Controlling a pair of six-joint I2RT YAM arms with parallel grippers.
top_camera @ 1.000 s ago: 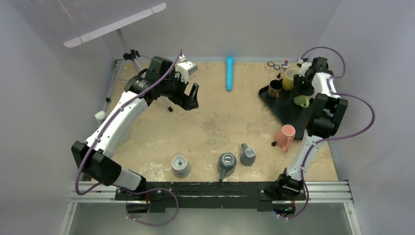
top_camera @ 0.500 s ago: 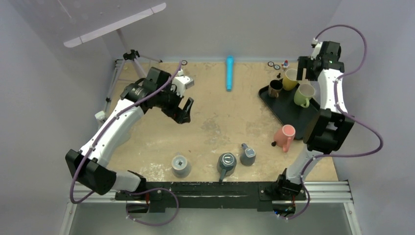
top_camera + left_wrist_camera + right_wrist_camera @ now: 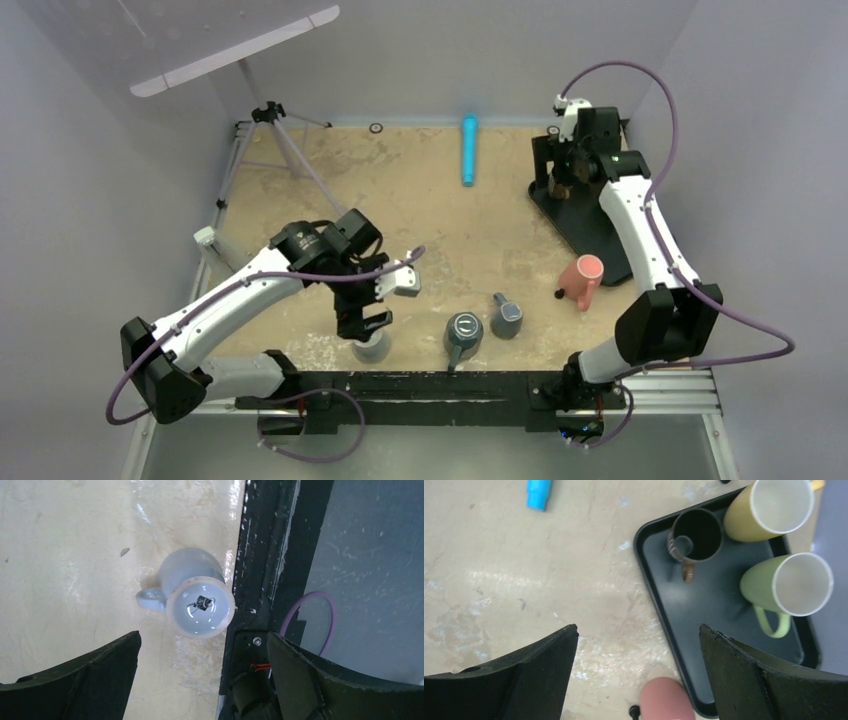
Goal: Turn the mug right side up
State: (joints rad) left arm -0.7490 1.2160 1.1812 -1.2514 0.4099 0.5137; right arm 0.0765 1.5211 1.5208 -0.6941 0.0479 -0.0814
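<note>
I will lower my left gripper onto the handle of the pale grey mug next and close on it, because that handle sticks out below my open fingers.
A pale grey mug (image 3: 200, 605) stands upside down near the table's front edge, base up, handle (image 3: 148, 597) pointing left in the left wrist view. My left gripper (image 3: 205, 680) hovers open above it, one finger on each side, touching nothing. From the top view this mug (image 3: 372, 348) is partly hidden under the left gripper (image 3: 362, 325). My right gripper (image 3: 636, 680) is open and empty, high over the left edge of the black tray (image 3: 704, 605). A pink mug (image 3: 666, 700) stands upside down below it.
On the tray stand a brown mug (image 3: 696, 535), a yellow mug (image 3: 769, 510) and a green mug (image 3: 786, 587), all mouth up. A dark teal mug (image 3: 463, 332) and a grey-blue mug (image 3: 506, 316) sit near the front. A blue cylinder (image 3: 468, 148) and a tripod (image 3: 280, 140) are at the back.
The right gripper opened, left the green mug upright on the tray and swung up and back-left. The left arm swept from the back left down to over the grey mug.
</note>
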